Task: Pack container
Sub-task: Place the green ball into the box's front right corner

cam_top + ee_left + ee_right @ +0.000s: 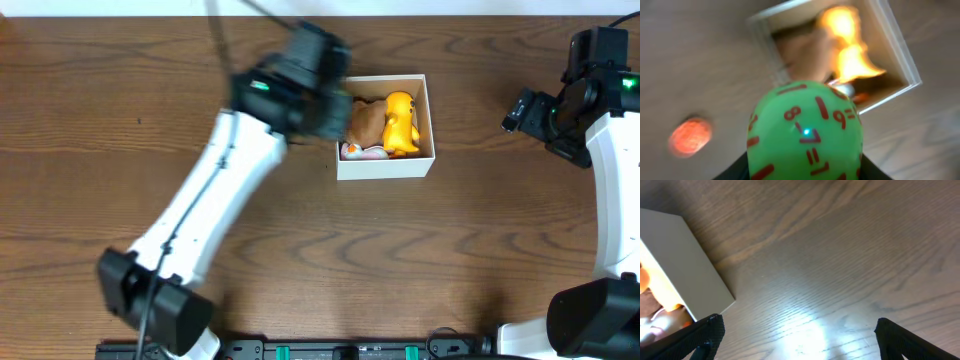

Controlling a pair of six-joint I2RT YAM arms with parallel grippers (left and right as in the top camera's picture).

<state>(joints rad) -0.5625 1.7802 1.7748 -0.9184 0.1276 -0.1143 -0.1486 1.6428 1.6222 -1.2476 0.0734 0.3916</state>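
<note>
The robot's left gripper is going to move the green ball across the container's edge next, and down over the container's near corner by the yellow toy [411, 150] [883, 85].
The container [386, 166] is a small white box with a tan inside, at the middle back of the table. It holds a yellow toy [401, 122], a brown toy [365, 121] and a small white-pink thing [361, 152]. My left gripper [322, 104], motion-blurred, is at the box's left edge. In the left wrist view it [805, 174] is shut on a green ball with red numbers [805, 131], held above the table just short of the container [900, 60]. My right gripper [524, 110] is open and empty [799, 336] to the right of the box [685, 265].
A blurred orange-red blob [690, 136] lies on the brown wooden table [450, 260] to the left of the ball. The arm bases stand at the front left and front right.
</note>
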